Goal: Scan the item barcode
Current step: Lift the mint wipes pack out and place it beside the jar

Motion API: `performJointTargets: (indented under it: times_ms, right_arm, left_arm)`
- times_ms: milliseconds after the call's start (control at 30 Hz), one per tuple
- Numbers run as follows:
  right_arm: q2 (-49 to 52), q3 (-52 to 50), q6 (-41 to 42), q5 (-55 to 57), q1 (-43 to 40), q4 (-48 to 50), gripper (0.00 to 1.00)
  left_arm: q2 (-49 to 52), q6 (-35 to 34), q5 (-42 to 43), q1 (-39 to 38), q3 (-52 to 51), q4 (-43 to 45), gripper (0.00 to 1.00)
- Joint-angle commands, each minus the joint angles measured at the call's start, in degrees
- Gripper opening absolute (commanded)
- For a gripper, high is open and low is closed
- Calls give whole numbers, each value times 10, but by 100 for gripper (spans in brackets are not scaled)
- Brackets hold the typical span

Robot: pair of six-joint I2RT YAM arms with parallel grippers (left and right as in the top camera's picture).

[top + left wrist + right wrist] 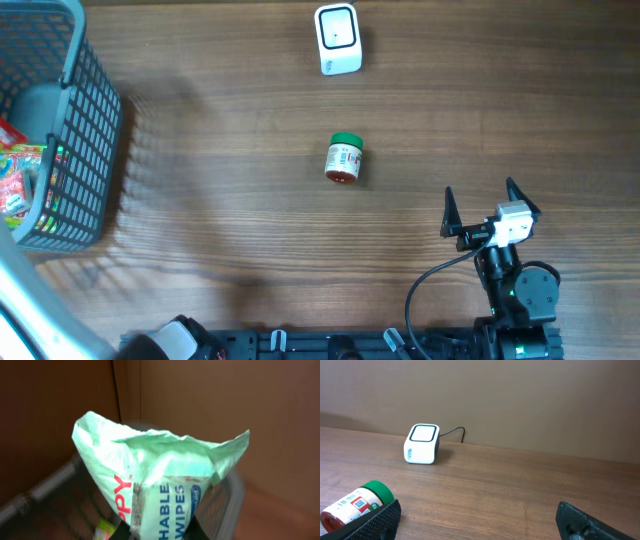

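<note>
Next, my left gripper crosses over to its right in the overhead view, lowers the pack down onto bare tabletop [254,186] beside the jar and releases it.
A pale green wipes pack [160,475] with blue and red lettering fills the left wrist view. My left gripper [167,532] is shut on its lower end, the dark fingers [142,532] pinching it above the basket [45,485]. The white barcode scanner [338,38] stands at the table's far middle and also shows in the right wrist view as the scanner [422,443]. My right gripper [480,190] rests open at the near right, and nothing lies between the fingers of the gripper [477,515].
A green-capped spice jar [344,160] lies on its side mid-table, just left of my right gripper's left finger as the jar [355,505]. The grey mesh basket [95,130] holds colourful packets at the left edge. A blurred left arm [30,310] crosses the near-left corner.
</note>
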Motion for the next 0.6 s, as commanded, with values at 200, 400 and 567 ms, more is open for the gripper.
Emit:
performJointTargets:
  times_ms: [200,400,567]
  right_arm:
    - [-2,-1,0,7,-2,2,100]
    - [-2,-1,0,7,-2,2,100]
    - [-2,-1,-1,7,-2,2,100]
  left_arm:
    - [-119,-81,3,-87,7,-27,4]
    - [-109,-140,3,-197,7,-196,4]
    - [-63,-153,3,-288,4,-302,4]
